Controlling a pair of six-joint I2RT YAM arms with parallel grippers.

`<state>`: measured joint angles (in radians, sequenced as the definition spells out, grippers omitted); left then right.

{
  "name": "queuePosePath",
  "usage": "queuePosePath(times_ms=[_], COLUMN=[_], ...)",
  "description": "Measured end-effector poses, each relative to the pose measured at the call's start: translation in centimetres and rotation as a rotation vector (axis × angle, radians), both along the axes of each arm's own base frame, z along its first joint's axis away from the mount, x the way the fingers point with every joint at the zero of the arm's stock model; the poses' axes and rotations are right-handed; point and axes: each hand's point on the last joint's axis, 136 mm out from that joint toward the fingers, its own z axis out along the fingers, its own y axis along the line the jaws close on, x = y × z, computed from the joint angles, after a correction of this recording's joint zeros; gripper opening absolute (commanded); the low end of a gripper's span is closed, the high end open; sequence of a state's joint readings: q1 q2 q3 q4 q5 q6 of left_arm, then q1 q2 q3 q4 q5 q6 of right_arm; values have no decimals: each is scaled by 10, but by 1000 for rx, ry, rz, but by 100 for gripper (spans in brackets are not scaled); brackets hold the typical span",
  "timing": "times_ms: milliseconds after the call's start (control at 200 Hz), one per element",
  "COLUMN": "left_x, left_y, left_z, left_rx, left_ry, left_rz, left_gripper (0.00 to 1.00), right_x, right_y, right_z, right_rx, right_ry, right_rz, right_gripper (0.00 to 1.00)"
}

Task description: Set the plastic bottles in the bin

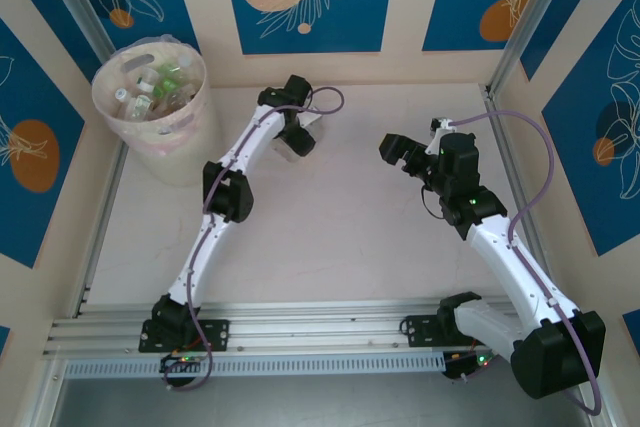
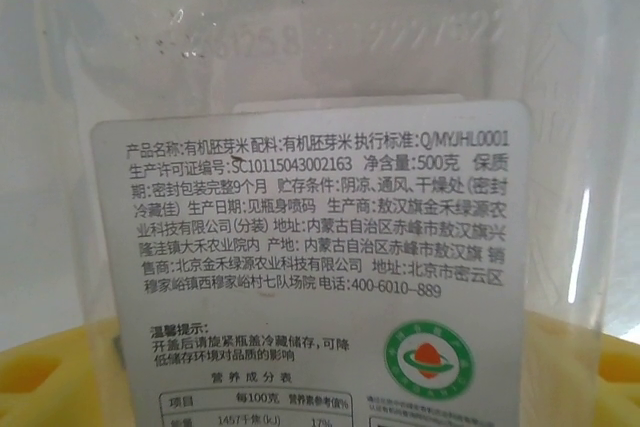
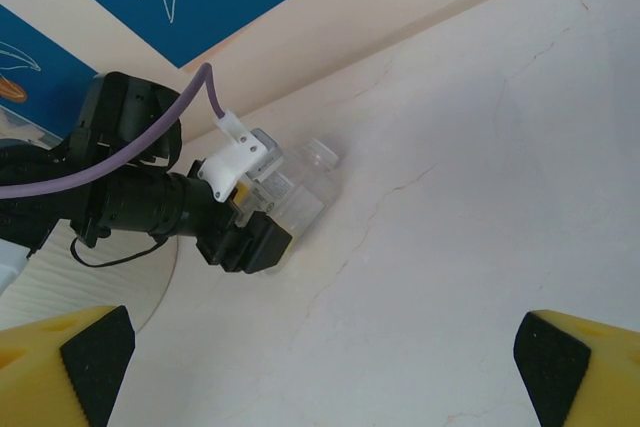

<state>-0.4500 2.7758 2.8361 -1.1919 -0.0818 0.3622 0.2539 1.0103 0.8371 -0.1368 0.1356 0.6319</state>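
I will lift the bottle with my left gripper, move it over the opening and let go of it inside, because the bin's opening [image 1: 155, 85] is well above the tabletop.
A clear plastic bottle [image 1: 284, 154] [image 3: 305, 182] lies on its side on the table near the back wall. Its white label with black print [image 2: 320, 197] sits right in front of the left wrist camera. My left gripper [image 1: 297, 137] [image 3: 268, 197] [image 2: 320, 382] straddles it, a yellow finger [image 2: 40, 377] pressed to each flank. My right gripper [image 1: 415, 144] [image 3: 325, 357] hovers open over bare table to the right, nothing between its fingers. The cream-white bin [image 1: 150, 132] stands in the far left corner with several bottles [image 1: 155, 87] inside.
Walls with blue patterned panels close in the table at the back and on both sides. An aluminium rail [image 1: 300, 332] runs along the near edge. Open tabletop [image 1: 340, 227] lies between the two arms.
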Motion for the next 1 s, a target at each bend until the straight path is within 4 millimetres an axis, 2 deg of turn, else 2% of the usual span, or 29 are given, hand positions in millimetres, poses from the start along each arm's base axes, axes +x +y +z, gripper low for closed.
queuePosePath(times_ms=[125, 195, 250, 355, 575, 675, 770, 855, 935, 1000], left_x=[-4, -7, -10, -19, -67, -89, -100, -100, -95, -87], left_y=[-5, -6, -7, -7, 11, 25, 45, 69, 105, 146], left_z=[9, 26, 48, 109, 273, 323, 350, 358, 358, 353], left_rx=[-36, -56, -77, -139, -304, -356, -352, -326, -295, -267], left_ry=[7, 1, -20, -91, -358, -469, -561, -614, -637, -659], left_rz=[-10, -10, -10, -16, -26, -4, 58, 156, 293, 433], left_gripper=[70, 69, 70, 70, 70, 70, 71, 72, 72, 72], right_x=[-1, -1, -1, 0, 12, 19, 27, 34, 38, 41], right_y=[0, -1, -2, -3, -3, 0, 6, 11, 15, 18], right_z=[-3, -3, -3, -4, -15, -28, -34, -31, -25, -22], right_rx=[-3, -4, -4, -4, -5, -4, 2, 15, 30, 40], right_ry=[11, 14, 13, 14, 38, 68, 84, 81, 67, 61], right_rz=[0, -2, -4, -10, -12, 1, 20, 38, 54, 64], right_gripper=[100, 100, 100, 100, 100, 100, 100, 100, 100, 100])
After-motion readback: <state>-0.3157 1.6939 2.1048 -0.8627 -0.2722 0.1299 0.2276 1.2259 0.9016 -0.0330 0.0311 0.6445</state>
